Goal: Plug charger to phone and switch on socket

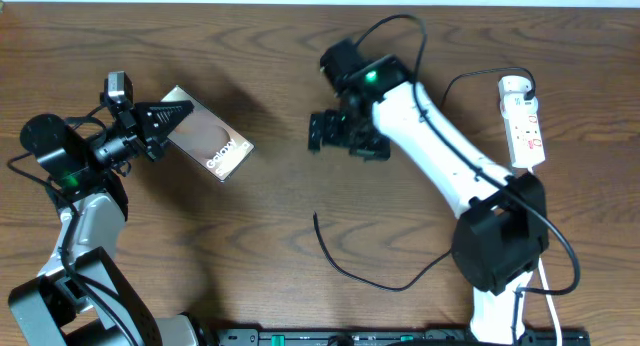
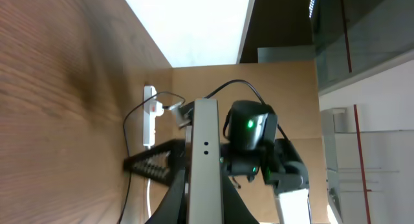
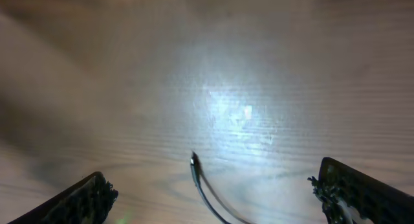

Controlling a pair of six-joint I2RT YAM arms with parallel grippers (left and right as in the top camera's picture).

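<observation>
My right gripper draws back and lowers next, fingers astride, since the charger's black plug end (image 1: 317,223) (image 3: 195,166) lies below it and back toward the base.
My left gripper (image 1: 168,121) is shut on one end of the phone (image 1: 210,146), which is tilted, with its "Galaxy" end pointing toward the table's middle. In the left wrist view the phone (image 2: 206,146) shows edge-on between the fingers (image 2: 206,211). The black charger cable lies on the table with its plug tip (image 1: 316,218) free. My right gripper (image 1: 340,136) is open and empty above the table, beyond the tip. In the right wrist view the tip (image 3: 193,161) lies between the spread fingers (image 3: 213,195). The white socket (image 1: 522,121) lies at the far right.
The charger cable (image 1: 380,283) curves across the near table toward the right arm's base (image 1: 498,236). A black cord (image 1: 470,76) runs to the socket, which also shows in the left wrist view (image 2: 149,117). The table is brown wood.
</observation>
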